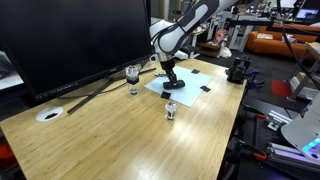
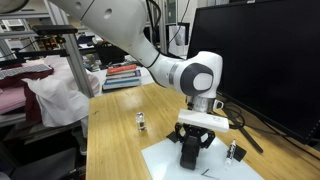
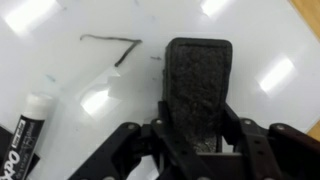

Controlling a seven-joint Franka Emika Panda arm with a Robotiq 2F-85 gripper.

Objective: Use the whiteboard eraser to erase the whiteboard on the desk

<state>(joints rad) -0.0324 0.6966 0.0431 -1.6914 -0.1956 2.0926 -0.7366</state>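
My gripper slides next onto the bare whiteboard, which lies to its right in the wrist view, clear of the pen line, and releases the eraser there.
My gripper [image 3: 198, 138] is shut on the whiteboard eraser [image 3: 198, 80], a dark oblong block that points away from the jaws and lies over the whiteboard [image 3: 255, 45]. A thin black pen line [image 3: 112, 42] runs on the board to the upper left of the eraser. In both exterior views the gripper [image 1: 172, 80] [image 2: 193, 143] points down, with the eraser [image 2: 192, 157] on the pale whiteboard [image 1: 192, 80] [image 2: 225, 168]. The board lies on the wooden desk [image 1: 120, 135].
A white marker [image 3: 22, 128] lies on the board at the left. Two small clear items [image 1: 171, 109] [image 2: 140, 122] stand near the board. A big black monitor [image 1: 70, 40] fills the back, and a white disc [image 1: 48, 114] sits in the desk.
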